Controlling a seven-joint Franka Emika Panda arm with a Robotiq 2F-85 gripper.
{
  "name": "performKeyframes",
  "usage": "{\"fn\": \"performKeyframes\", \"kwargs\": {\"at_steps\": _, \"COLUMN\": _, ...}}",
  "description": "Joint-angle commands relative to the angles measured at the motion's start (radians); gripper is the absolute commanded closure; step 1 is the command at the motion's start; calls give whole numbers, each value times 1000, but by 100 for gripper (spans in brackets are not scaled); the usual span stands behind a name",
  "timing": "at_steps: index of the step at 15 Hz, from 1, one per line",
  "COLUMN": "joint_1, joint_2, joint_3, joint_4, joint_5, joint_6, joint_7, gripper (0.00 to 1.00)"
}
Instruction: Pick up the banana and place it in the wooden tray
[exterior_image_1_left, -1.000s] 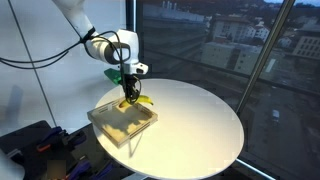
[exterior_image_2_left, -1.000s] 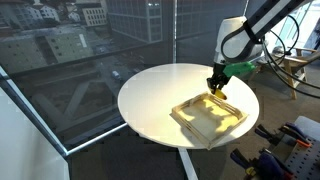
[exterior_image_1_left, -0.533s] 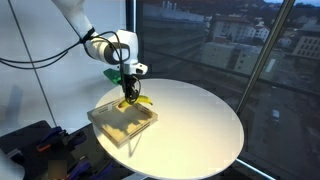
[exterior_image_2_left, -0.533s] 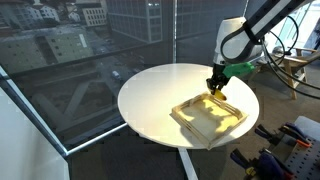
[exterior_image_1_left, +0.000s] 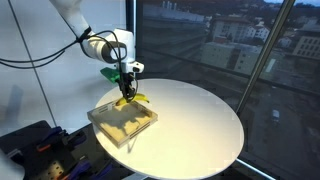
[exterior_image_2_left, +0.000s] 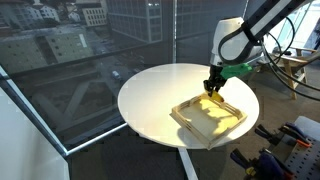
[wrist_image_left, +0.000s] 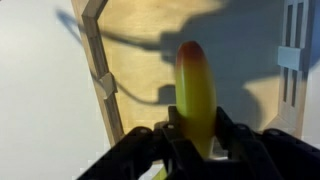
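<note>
Next, my gripper lowers away from the tray's far rim toward the tray's middle (exterior_image_1_left: 123, 119) and releases the banana, since the tray's bare bottom lies below the gripper.
My gripper (wrist_image_left: 196, 128) is shut on the banana (wrist_image_left: 196, 92), a small curved yellow fruit held between both fingers. It hangs above the wooden tray (wrist_image_left: 140, 40), a shallow square tray of light tan wood with low rims. In both exterior views the gripper (exterior_image_1_left: 126, 93) (exterior_image_2_left: 213, 86) holds the banana (exterior_image_1_left: 131, 100) over the tray's far edge (exterior_image_1_left: 108, 108) (exterior_image_2_left: 190, 120). The banana's shadow falls on the tray floor in the wrist view.
The tray lies on a round white table (exterior_image_1_left: 200, 120) (exterior_image_2_left: 150, 95) next to large windows. Dark equipment sits at the floor level near the table (exterior_image_1_left: 30, 145) (exterior_image_2_left: 290, 140).
The gripper with the banana has shifted slightly sideways over the tray's edge; the tray has not moved.
</note>
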Motion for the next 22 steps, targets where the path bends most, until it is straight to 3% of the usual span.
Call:
{"fn": "performKeyframes", "kwargs": {"at_steps": 1, "joint_1": 8, "joint_2": -33, "joint_3": 1, "joint_4": -18, "joint_5": -26, "joint_6": -4, "joint_7": -1, "gripper": 86}}
{"fn": "performKeyframes", "kwargs": {"at_steps": 8, "joint_1": 31, "joint_2": -35, "joint_3": 4, "joint_4": -40, "joint_5": -78, "joint_6": 5, "joint_7": 12, "gripper": 86}}
{"fn": "performKeyframes", "kwargs": {"at_steps": 22, "joint_1": 44, "joint_2": 54, "joint_3": 25, "joint_4": -51, "joint_5": -53, "joint_6": 109, "joint_7": -1, "gripper": 86}}
